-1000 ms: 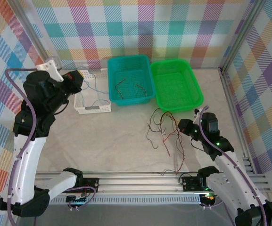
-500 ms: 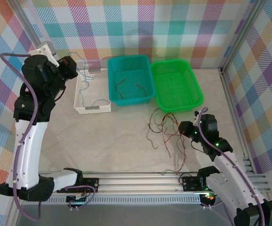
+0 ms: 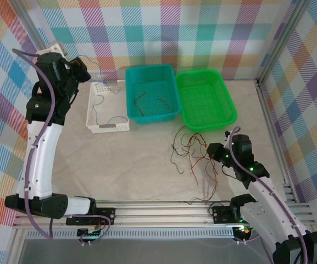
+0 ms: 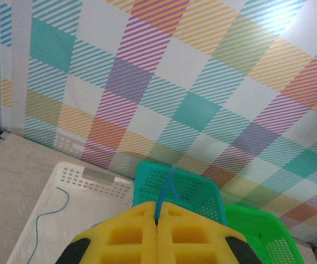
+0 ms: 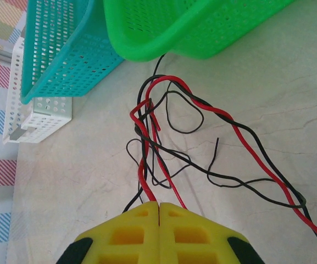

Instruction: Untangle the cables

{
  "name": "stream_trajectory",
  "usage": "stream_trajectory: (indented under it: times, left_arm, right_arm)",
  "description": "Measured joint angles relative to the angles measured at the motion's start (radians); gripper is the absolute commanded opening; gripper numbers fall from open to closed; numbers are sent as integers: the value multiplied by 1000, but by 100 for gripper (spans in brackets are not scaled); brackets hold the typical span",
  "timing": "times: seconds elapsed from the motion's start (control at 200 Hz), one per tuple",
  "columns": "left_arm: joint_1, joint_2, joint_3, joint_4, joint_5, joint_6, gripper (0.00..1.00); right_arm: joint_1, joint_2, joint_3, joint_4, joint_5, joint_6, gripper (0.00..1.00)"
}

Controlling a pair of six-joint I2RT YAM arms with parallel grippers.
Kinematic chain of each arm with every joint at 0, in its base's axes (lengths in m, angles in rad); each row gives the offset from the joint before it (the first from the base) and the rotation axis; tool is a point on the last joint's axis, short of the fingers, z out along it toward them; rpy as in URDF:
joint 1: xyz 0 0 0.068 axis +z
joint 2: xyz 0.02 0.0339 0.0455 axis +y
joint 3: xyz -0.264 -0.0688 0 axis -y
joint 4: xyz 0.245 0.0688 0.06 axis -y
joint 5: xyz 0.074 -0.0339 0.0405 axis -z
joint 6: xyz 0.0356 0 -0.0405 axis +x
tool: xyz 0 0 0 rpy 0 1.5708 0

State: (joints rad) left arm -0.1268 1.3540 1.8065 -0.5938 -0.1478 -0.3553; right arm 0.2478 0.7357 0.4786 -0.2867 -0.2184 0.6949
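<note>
I need to tip the fingers of my left gripper down and lower them toward the bottom of the white basket, which holds another blue cable, to release the cable in my left gripper.
A tangle of red and black cables (image 3: 191, 151) lies on the table in front of the green basket. My right gripper (image 3: 210, 151) sits at its right edge. In the right wrist view that gripper (image 5: 158, 204) is shut, with a red cable (image 5: 143, 176) running in between its fingertips; the black strands (image 5: 224, 179) spread beyond it. My left gripper (image 3: 81, 69) is raised high at the back left, above the white basket. It is shut (image 4: 157, 212) on a thin blue cable (image 4: 166, 190), whose free length (image 3: 96, 104) hangs down into the white basket.
The white basket (image 3: 109, 127) stands at the back left, with the teal basket (image 3: 128, 93) and the green basket (image 3: 231, 107) to its right. Two dark cables (image 3: 147, 102) lie in the teal basket. Checked walls close the back and both sides. A metal rail (image 3: 163, 212) runs along the near edge.
My left arm has risen and swung back to the left, drawing the blue cable up from the white basket. The right gripper has barely moved.
</note>
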Motion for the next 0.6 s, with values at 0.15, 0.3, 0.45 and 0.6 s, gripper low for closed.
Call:
stream_trajectory:
  times: [0.15,0.3,0.45,0.6]
  left_arm:
    - [8,44,-55,59,0,2,0]
    - [14,88,-143,127,7,4,0]
    - [21,148,-201,177,16,1,0]
    - [25,209,-287,249,29,-26,0]
  right_arm:
    - [0,10,-8,18,-13,1,0]
    - [0,8,-8,24,-39,5,0]
    - [0,-13,-8,24,-63,5,0]
    - [0,-21,-6,24,-89,5,0]
